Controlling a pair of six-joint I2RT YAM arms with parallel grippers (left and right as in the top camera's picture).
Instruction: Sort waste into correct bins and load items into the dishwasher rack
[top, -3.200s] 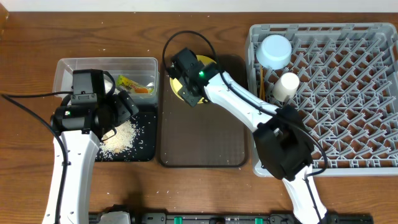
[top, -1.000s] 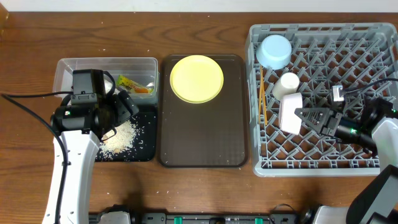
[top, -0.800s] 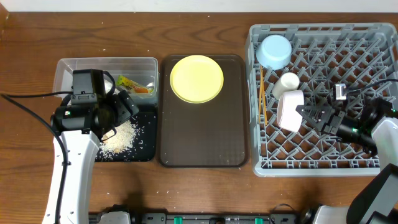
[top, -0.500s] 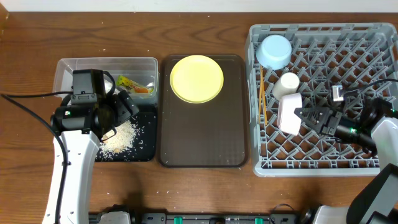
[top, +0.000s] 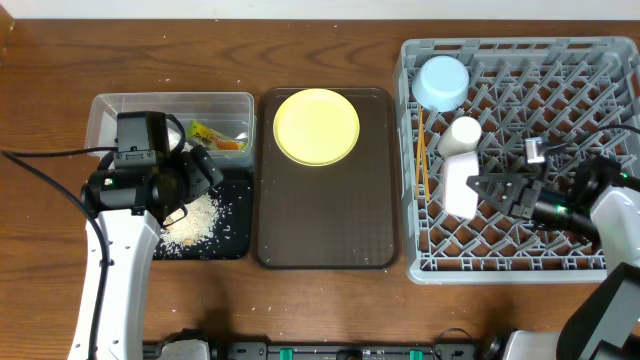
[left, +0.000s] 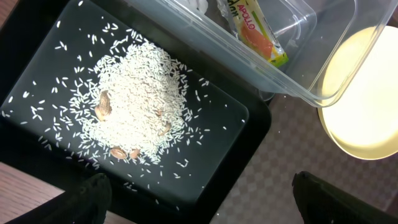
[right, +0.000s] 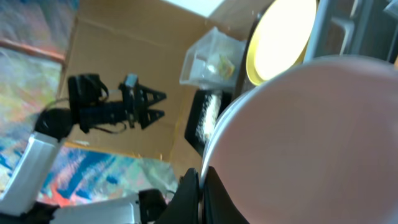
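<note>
The bowl's rim goes down with my right gripper to the empty rack slots on the near side of the white cup next and is released there.
My right gripper is shut on the rim of the pale pink-white bowl, held on its side low over the left part of the grey dishwasher rack. The bowl fills the right wrist view, its rim pinched in the gripper. A light-blue bowl, a white cup and chopsticks sit in the rack. My left gripper hangs open over the black tray of rice. The snack wrapper lies in the clear tub.
The yellow plate lies at the far end of the brown serving tray, between the bins and the rack. The clear tub stands just behind the black tray. A few rice grains lie on the wooden table.
My right arm has swung from the plate on the brown tray over to the rack, carrying the bowl. In the last second the bowl shifted slightly left. The left arm has stayed still.
</note>
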